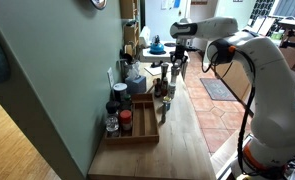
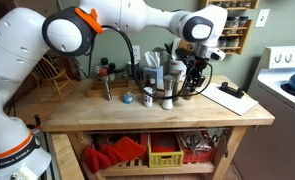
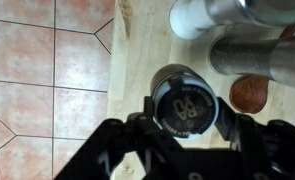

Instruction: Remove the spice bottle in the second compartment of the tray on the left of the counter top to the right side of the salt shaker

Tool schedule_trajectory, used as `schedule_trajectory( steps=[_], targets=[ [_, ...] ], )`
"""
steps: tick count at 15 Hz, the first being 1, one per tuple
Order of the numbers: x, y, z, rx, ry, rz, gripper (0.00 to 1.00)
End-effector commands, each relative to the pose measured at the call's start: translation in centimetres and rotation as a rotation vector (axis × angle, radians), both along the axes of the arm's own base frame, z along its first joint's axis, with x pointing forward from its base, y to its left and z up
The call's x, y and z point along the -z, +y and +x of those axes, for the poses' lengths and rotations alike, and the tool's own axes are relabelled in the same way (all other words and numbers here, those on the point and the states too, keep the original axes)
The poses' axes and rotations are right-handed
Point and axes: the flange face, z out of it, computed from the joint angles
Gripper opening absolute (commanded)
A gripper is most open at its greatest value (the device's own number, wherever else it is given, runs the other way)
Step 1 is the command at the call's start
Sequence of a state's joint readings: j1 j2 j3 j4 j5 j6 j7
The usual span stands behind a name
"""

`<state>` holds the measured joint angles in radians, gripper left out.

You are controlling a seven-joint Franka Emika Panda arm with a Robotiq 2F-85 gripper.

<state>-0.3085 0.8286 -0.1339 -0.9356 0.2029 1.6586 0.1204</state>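
Next I will lower the spice bottle [image 3: 184, 98] in my gripper and release it on the bare counter beside the white salt shaker, since that spot lies below my gripper.
In the wrist view my gripper [image 3: 187, 106] is shut on the spice bottle [image 3: 184, 98]. I see the bottle from above as a round dark cap with one finger on each side. It is over the counter top [image 3: 137, 60], close to a white salt shaker [image 3: 195, 15] and a metal cylinder [image 3: 257, 55]. In both exterior views the gripper [image 1: 173, 68] [image 2: 194, 78] is at the far end from the wooden tray [image 1: 139, 128], among the upright shakers [image 2: 170, 90]. The spice bottle's body is hidden by the fingers.
The tray holds several other bottles and jars [image 1: 117, 105]. A round brown object [image 3: 249, 94] lies beside the gripped bottle. A white pad [image 2: 232, 97] lies on the counter [image 2: 187, 112]. Tiled floor [image 3: 47, 60] lies past the counter edge. Red and yellow baskets [image 2: 165, 155] sit on the shelf below.
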Motion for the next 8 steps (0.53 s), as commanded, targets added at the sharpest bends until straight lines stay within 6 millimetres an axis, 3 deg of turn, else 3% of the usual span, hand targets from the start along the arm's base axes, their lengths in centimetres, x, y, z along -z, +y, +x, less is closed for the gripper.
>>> schedule_trajectory(
  steps=[1, 8],
  targets=[
    [2.5, -0.4, 1.5, 0.070, 0.016, 0.005, 0.34],
    [7.5, -0.3, 2.7, 0.109, 0.043, 0.004, 0.34]
  ],
)
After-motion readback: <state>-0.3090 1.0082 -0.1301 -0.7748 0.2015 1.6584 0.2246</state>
